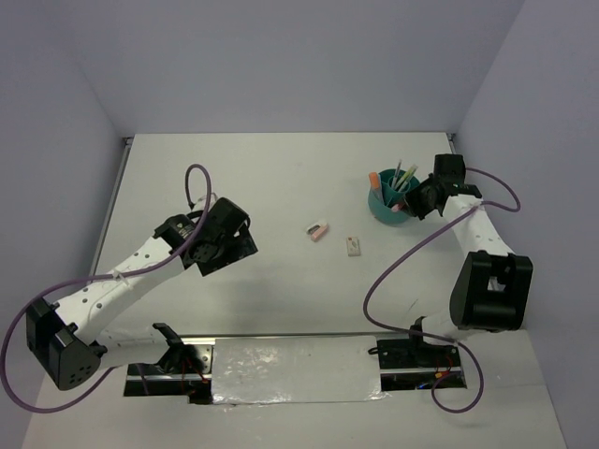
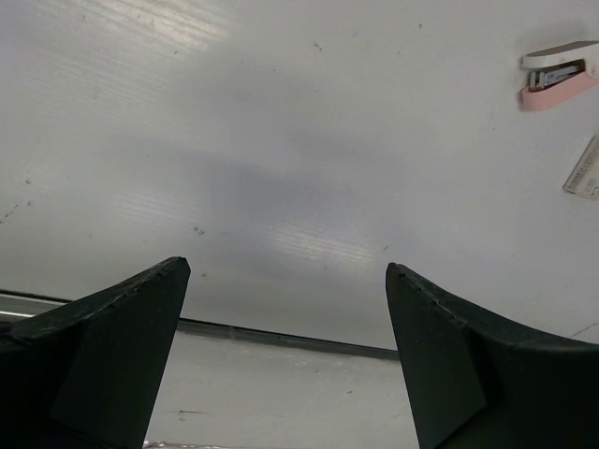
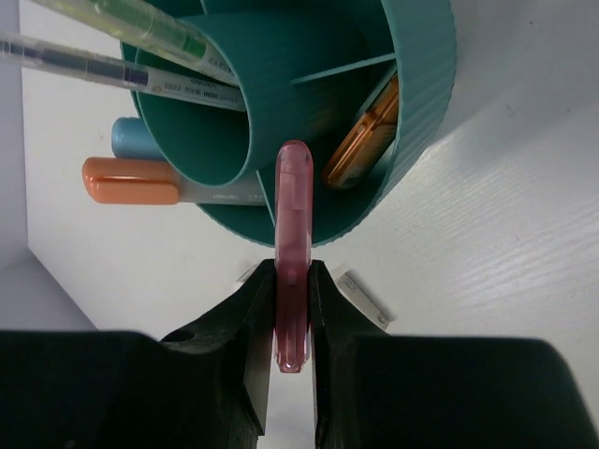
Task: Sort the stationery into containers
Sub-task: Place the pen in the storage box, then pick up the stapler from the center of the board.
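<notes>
Next, my left gripper moves to the right in the top view and down, turning its fingers astride the pink-and-white item, which lies slantwise to them.
The round teal organiser point(image 1: 387, 208) point(image 3: 426, 84) stands at the back right. It holds an orange highlighter point(image 3: 131, 181), a blue one point(image 3: 124, 137), thin pens point(image 3: 140, 70) and an orange item point(image 3: 363, 142). My right gripper point(image 3: 292, 268) point(image 1: 418, 199) is shut on a pink highlighter point(image 3: 292, 215), whose far end reaches over the organiser's rim at a divider. My left gripper point(image 2: 285, 267) point(image 1: 234, 245) hangs open above bare table at mid-left, holding nothing. A pink-and-white item point(image 1: 318, 229) point(image 2: 559, 75) and a small white eraser point(image 1: 353, 246) point(image 2: 585, 173) lie mid-table.
The right side wall rises close behind the organiser, and the back wall runs along the table's far edge. A foil-covered strip point(image 1: 290, 367) lies between the arm bases at the near edge. Purple cables loop beside both arms.
</notes>
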### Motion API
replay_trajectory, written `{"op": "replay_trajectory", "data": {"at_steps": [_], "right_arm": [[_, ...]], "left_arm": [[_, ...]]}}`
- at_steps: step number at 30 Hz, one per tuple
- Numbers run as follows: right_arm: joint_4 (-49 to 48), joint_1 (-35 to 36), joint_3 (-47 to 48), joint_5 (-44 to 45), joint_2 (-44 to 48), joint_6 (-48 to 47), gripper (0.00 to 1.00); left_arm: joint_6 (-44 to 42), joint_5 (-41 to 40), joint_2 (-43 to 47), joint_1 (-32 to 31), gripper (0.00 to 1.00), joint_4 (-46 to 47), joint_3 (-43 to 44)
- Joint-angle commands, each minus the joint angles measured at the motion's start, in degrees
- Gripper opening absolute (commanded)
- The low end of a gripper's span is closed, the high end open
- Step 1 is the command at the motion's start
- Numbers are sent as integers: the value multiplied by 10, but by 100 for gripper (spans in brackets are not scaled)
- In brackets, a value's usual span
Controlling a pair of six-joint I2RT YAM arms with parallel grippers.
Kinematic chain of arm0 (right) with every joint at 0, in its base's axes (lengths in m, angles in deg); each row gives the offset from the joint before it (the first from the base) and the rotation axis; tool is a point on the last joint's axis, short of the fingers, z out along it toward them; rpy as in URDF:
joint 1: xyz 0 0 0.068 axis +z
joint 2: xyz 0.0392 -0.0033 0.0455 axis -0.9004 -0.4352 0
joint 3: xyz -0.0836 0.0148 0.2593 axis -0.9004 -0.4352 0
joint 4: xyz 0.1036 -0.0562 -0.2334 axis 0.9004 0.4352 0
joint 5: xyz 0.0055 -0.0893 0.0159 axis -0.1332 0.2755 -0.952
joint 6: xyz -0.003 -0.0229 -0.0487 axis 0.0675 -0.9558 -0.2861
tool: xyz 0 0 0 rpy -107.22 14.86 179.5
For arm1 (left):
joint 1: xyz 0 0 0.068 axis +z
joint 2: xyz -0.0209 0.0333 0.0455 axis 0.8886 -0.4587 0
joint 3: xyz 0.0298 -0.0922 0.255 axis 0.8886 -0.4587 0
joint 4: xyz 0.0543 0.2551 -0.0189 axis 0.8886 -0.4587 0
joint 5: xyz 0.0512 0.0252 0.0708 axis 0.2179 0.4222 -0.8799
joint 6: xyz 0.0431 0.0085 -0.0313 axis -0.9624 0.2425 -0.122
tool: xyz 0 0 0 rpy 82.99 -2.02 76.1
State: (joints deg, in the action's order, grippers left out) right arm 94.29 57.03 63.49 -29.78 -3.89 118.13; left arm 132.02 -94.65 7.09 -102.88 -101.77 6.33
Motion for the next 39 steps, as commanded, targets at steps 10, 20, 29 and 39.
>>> {"op": "replay_trajectory", "data": {"at_steps": [10,20,29,39], "right_arm": [[-4,-20,62,-16,-44,14,54],[23,-9,111,-20,44,-57,74],[54,55,38,-95,216,-180,78],[138,115,-1,-146,329,-232,78]], "left_arm": [[-38,6,-5,3,99,1,18],[-182,103,-95,-5,99,165,39],[-426,99,-371,-61,97,268,202],[-537,54,-528,-69,98,333,278]]}}
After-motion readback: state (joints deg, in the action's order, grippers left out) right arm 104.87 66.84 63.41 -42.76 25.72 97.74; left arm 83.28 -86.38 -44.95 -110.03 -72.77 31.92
